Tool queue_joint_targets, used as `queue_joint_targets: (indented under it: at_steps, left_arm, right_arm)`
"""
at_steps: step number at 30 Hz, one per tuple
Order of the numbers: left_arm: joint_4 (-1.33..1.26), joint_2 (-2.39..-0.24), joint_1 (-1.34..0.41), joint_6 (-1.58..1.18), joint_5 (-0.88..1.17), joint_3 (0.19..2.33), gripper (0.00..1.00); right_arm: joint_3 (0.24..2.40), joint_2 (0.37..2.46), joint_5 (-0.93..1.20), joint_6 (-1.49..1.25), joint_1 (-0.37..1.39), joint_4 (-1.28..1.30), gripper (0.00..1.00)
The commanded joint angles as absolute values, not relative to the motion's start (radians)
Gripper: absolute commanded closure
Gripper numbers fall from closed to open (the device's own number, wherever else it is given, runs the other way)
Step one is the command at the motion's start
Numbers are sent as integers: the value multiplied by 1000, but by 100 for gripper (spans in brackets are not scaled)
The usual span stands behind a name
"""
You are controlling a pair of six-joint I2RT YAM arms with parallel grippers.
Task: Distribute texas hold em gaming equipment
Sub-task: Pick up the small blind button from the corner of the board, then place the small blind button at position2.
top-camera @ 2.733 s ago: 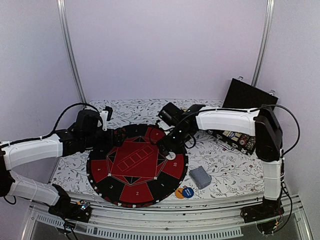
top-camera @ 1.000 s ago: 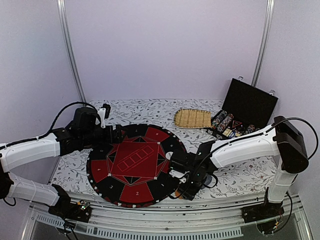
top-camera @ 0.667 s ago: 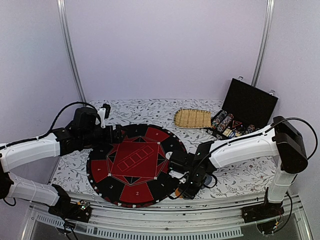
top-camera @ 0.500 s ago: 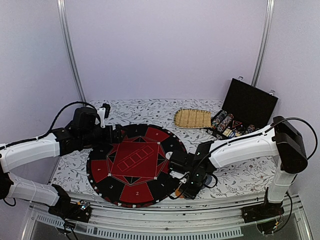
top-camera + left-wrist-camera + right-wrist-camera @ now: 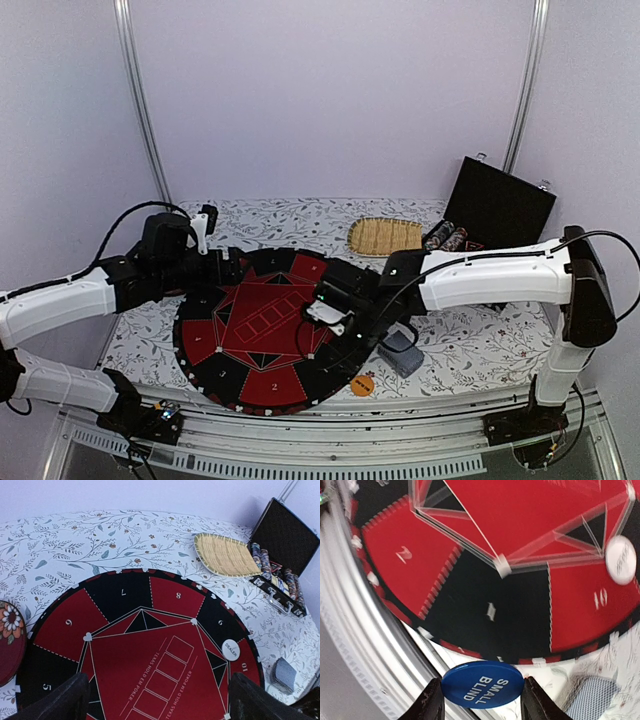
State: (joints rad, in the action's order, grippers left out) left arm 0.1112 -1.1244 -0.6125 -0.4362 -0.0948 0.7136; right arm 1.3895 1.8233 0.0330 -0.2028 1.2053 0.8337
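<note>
The right gripper carries the blue button to the left in the top view next and down onto the empty red section at the mat's near rim.
My right gripper is shut on a blue button marked SMALL BLIND, held tilted by its edges above the near right rim of the round red and black poker mat. In the top view this gripper hangs over the mat's right side. A white DEALER button lies on the mat near section 10. An orange button lies on the cloth by the front edge. The grey-blue card deck sits right of the mat. My left gripper is open and empty above the mat's far left.
An oval straw tray lies at the back. Next to it stands an open black case with rows of chips. A red patterned dish sits left of the mat. A metal rail runs along the front edge.
My right gripper closed on the blue button by the front edge, lifted it and carried it left over the mat's rim. The orange button and the deck now show. The left arm stayed put.
</note>
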Motion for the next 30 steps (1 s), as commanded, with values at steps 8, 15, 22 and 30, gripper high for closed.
queue_joint_targets:
  at_steps: [8,15,22,30]
  left_arm:
    - [149,-1079,-614,-423,-127,701,2]
    - [143,-1088,-613,-420,-128,706,2]
    - [149,-1092,-614,-406,-132,710,2]
    - [160,-1094,-612,-396,-137,717,2]
  right_arm:
    - [1700,2129,63,-108,1315,721,78]
    - [1759,2241,13,-102,1331,798,79]
    - [1739,2250,11,-97,1348,825,78]
    - [1760,2219,21,-93,1348,817,26]
